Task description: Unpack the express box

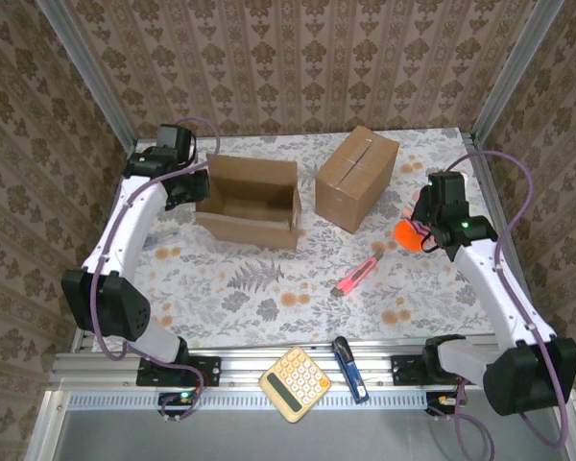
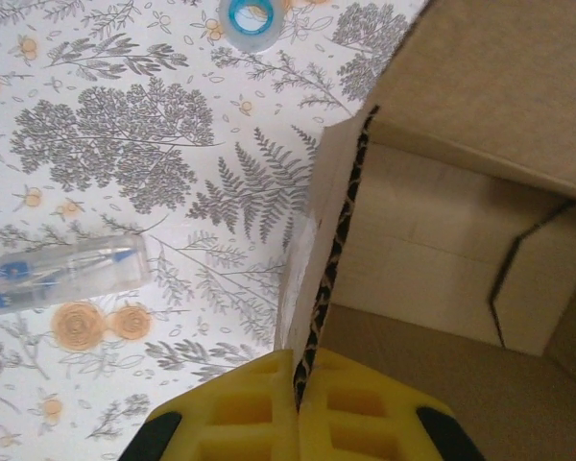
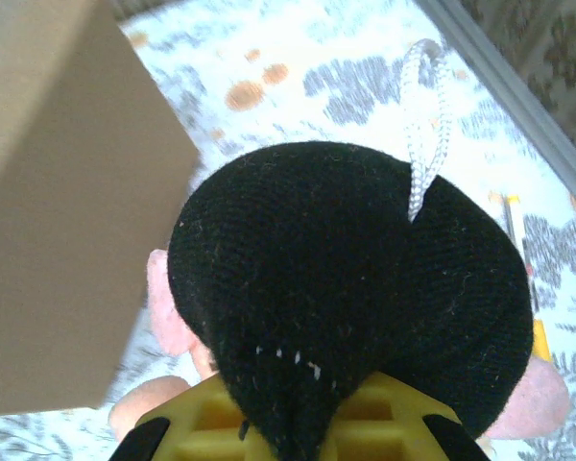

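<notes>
My right gripper lowers the plush toy (image 1: pixel 406 233) onto the open patch of table below, beside the closed cardboard box, next and releases the toy.
The express box (image 1: pixel 250 200) stands open at the back left of the table. My left gripper (image 1: pixel 194 188) is shut on its left flap. In the left wrist view the yellow fingers (image 2: pixel 250 408) pinch the flap's edge (image 2: pixel 317 259), with the box's inside (image 2: pixel 461 250) to the right. My right gripper (image 1: pixel 420 228) hangs over the right side of the table, shut on a plush toy (image 1: pixel 406 233). The right wrist view has the toy's black knitted head (image 3: pixel 346 288) with a white loop (image 3: pixel 427 125) and pink limbs (image 3: pixel 168 307), pinched between the gripper's (image 3: pixel 302 432) pads.
A second, closed cardboard box (image 1: pixel 357 178) stands at the back centre, close to the left of the toy (image 3: pixel 58 192). A pink box cutter (image 1: pixel 355 277) lies mid-table. A tape roll (image 2: pixel 247 16) and a clear plastic case with blue things inside (image 2: pixel 62 274) lie left of the open box. A calculator (image 1: pixel 295 384) rests on the front rail.
</notes>
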Motion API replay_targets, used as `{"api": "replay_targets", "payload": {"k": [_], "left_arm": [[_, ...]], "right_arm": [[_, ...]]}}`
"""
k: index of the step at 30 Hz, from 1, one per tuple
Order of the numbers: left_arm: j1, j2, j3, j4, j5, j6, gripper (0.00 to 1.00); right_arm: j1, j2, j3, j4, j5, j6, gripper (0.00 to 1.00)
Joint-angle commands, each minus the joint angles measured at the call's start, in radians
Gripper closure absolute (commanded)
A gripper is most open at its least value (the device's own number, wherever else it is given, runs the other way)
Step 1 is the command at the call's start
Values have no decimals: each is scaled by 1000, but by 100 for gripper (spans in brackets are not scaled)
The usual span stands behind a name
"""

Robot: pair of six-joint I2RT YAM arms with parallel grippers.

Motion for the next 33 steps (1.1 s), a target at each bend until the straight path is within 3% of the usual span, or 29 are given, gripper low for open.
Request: {"api": "replay_targets", "payload": {"k": [1, 11, 19, 26, 33], "left_arm": [[16, -21, -32, 70, 61, -80, 100], [49, -33, -61, 113, 99, -116, 100], [51, -9, -33, 168, 160, -171, 100], [63, -12, -56, 235, 148, -238, 100], [87, -19, -76, 285, 159, -282, 100]], "right_arm": [[-41, 45, -26, 24, -6, 19, 100], [-138, 191, -80, 89, -14, -13, 100], [-142, 310, -19, 93, -114, -166, 100], [-142, 431, 58, 42, -174, -368, 100], [-140, 498, 112, 71, -252, -400, 100]]}}
